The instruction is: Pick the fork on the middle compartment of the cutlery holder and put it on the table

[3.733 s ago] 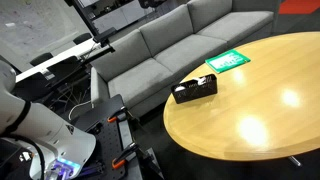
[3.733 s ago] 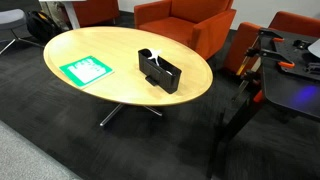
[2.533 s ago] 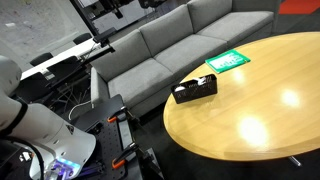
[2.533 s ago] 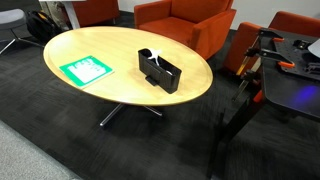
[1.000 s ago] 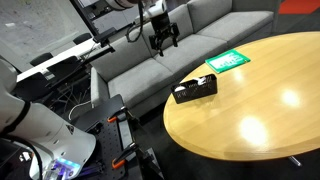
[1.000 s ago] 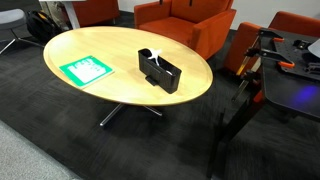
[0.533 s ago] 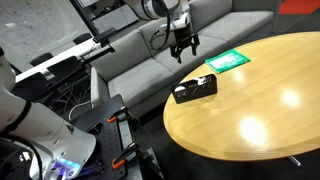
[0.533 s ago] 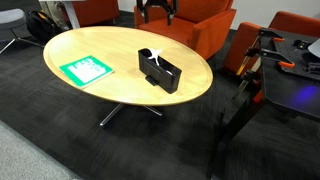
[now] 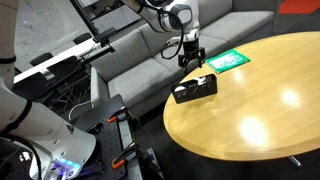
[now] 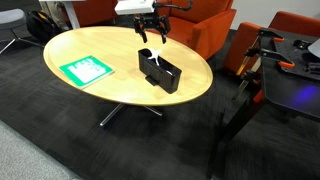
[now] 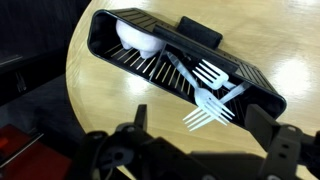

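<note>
I will next move my gripper down onto the tine end of the fork (image 9: 203, 81) (image 11: 200, 117) that pokes over the holder's near side, because those tines stand out between my open fingers.
The black cutlery holder (image 9: 195, 90) (image 10: 160, 72) stands near the edge of the round light-wood table (image 9: 260, 115) (image 10: 115, 88). In the wrist view the cutlery holder (image 11: 120, 45) lies open below me, with a rounded pale thing (image 11: 140, 40) at one end. Three white forks cross further along. One fork (image 11: 208, 73) lies inside; two other forks poke their tines over the near wall. A divider splits the holder into compartments, with the rounded pale thing in one and the forks in the other. My gripper (image 9: 190, 63) (image 10: 152, 36) (image 11: 200, 125) hovers just above the holder, open and empty.
A green flat card (image 9: 228, 61) (image 10: 85, 70) lies on the table beyond the holder. A grey sofa (image 9: 170, 40) stands behind the table edge. Orange armchairs (image 10: 190, 22) and a dark cart (image 10: 290, 85) stand around the table.
My arm has swung in from over the sofa and come down to just above the cutlery holder. The holder and card have not moved.
</note>
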Controlling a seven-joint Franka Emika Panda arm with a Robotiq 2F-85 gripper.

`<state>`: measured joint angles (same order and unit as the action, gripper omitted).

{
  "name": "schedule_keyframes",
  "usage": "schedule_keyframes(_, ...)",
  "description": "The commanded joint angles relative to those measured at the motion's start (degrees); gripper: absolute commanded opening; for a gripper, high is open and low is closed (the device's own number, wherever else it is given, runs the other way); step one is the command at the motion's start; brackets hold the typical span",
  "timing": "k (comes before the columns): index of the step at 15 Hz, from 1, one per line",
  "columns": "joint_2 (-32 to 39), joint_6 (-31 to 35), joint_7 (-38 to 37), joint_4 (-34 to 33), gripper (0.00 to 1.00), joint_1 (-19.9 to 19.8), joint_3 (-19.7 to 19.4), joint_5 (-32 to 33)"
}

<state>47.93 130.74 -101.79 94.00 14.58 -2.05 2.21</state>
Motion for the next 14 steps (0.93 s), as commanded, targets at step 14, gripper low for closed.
schedule_keyframes(14,12.53,-1.00,-3.53,-13.68,1.00,-0.01,-2.77,-2.27)
